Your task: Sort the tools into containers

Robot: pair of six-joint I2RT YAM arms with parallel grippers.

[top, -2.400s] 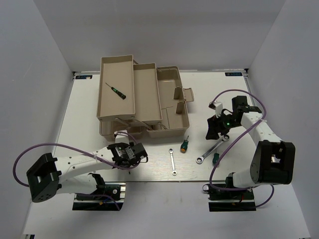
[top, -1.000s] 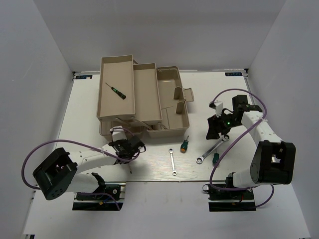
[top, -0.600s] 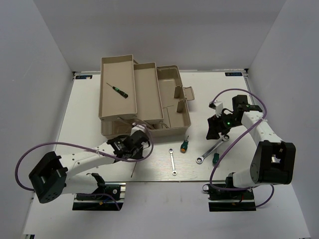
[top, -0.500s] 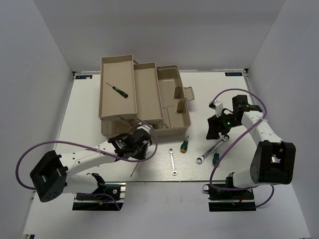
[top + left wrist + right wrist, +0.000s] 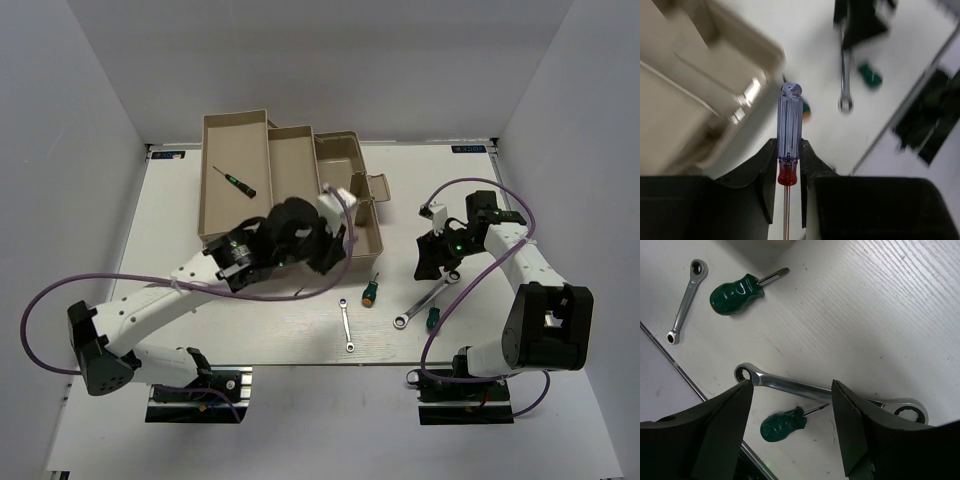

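Note:
My left gripper should swing outward and across over the tray (image 5: 240, 135) next. The tray holds the black-green screwdriver and is outward, to the left in the top view.
My left gripper (image 5: 322, 240) hangs over the open beige toolbox (image 5: 362, 172) and is shut on a blue-red precision screwdriver (image 5: 790, 125), its handle pointing away from the wrist. My right gripper (image 5: 432, 258) is open just above the long silver wrench (image 5: 800, 386), its fingers lined up along the shaft and neither touching it. On the table lie the long wrench (image 5: 420, 305), a short wrench (image 5: 346, 325) and two stubby green screwdrivers (image 5: 370, 291) (image 5: 432, 318). A black-green screwdriver (image 5: 237, 182) lies in the left tray (image 5: 240, 135).
A second tray (image 5: 293, 155) stands between the left tray and the toolbox base. The toolbox's beige handle (image 5: 376, 188) sticks out on its right. White walls enclose the table on three sides. The arm bases stand at the near edge.
My left arm has swung up and to the right, from the table in front of the toolbox to above it, carrying the blue-red screwdriver. The right arm has stayed over the long wrench.

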